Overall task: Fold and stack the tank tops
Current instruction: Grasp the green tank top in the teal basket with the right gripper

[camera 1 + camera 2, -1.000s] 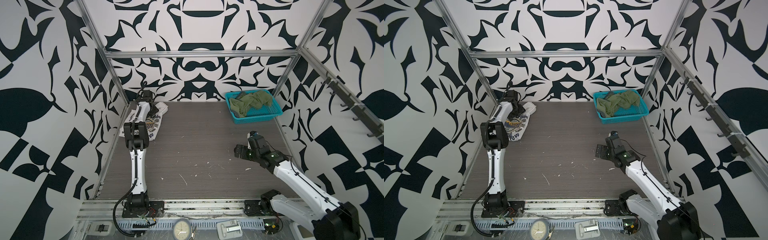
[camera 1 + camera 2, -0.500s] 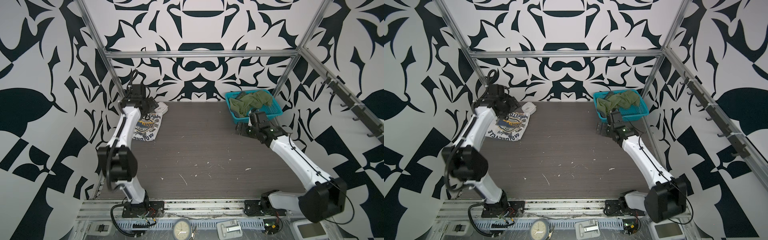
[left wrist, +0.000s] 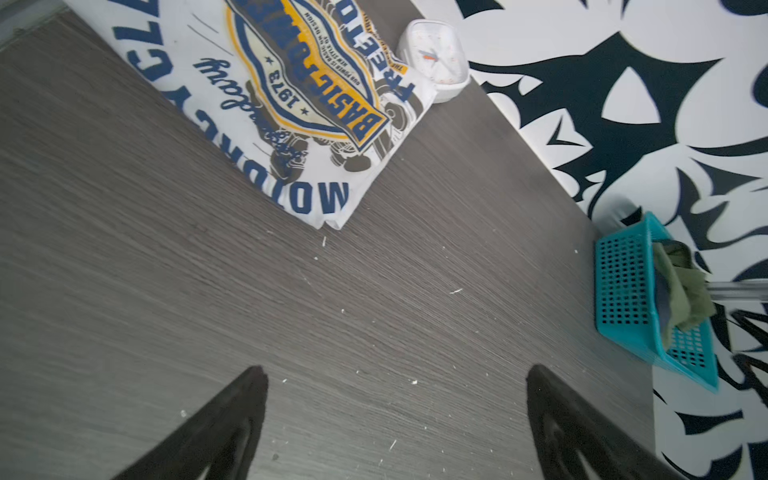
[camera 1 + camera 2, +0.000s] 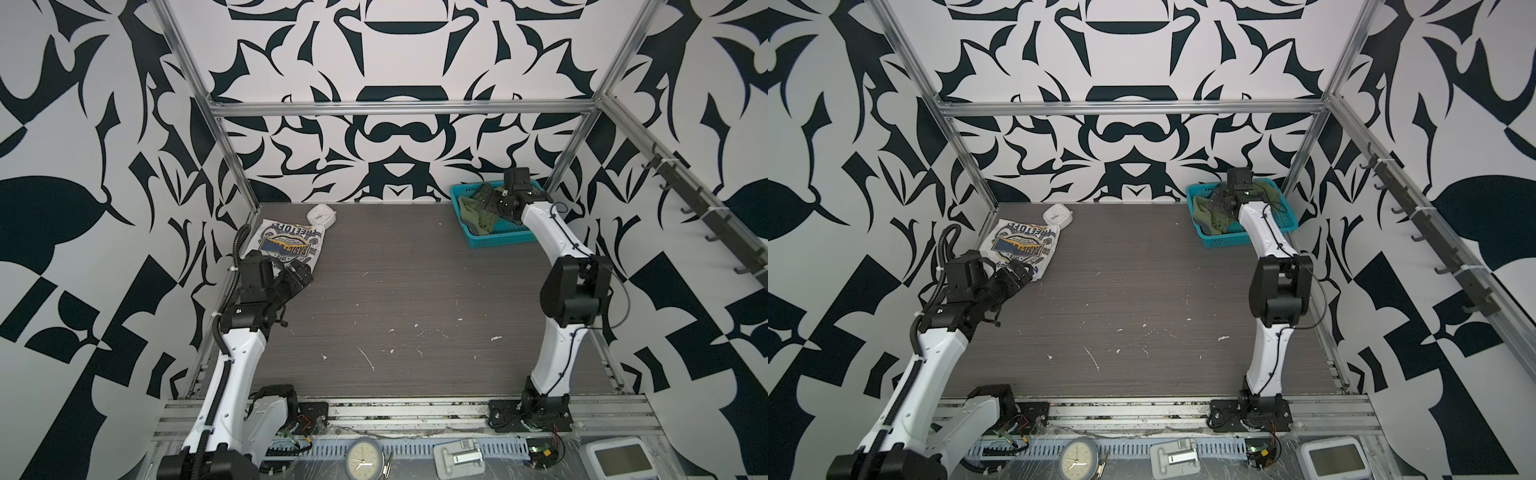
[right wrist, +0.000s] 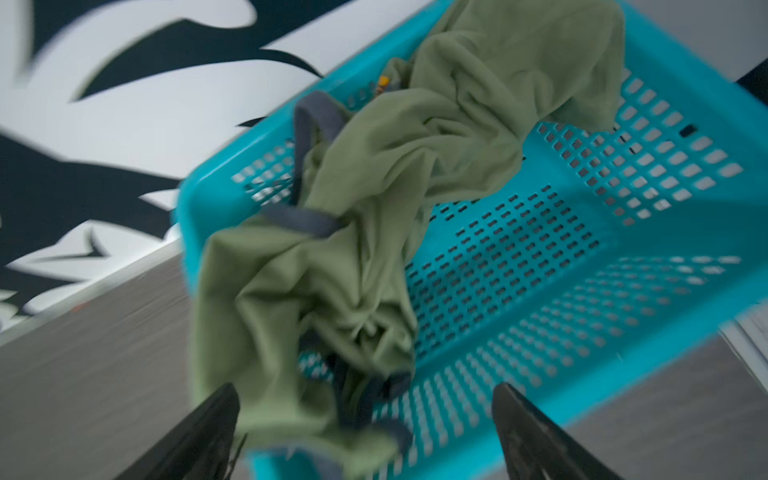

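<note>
My right gripper comes down open onto the middle folds of the olive green tank top next and closes. The tank top still lies crumpled in the teal basket [image 4: 498,239].
The white tank top [image 4: 289,245] lies folded flat at the table's back left, its blue-yellow emblem facing up; it also fills a corner of the left wrist view [image 3: 291,104]. My left gripper [image 4: 297,272] hovers just in front of its near edge, open, with only bare table between the fingers [image 3: 395,372]. The olive green tank top [image 4: 478,212] lies crumpled in the teal basket [image 4: 498,239], one part hanging over the rim [image 5: 257,332]. My right gripper [image 4: 494,203] is above that cloth, open, with nothing gripped [image 5: 365,388].
A small white square clock [image 4: 321,215] sits against the back wall, touching the white top's far corner. Metal frame posts stand at the back corners. A round clock [image 4: 365,457] and small devices lie on the front rail.
My left arm has drawn back from the white top toward the front and its jaws have opened wider. My right arm has swung from the table's right side up over the basket.
</note>
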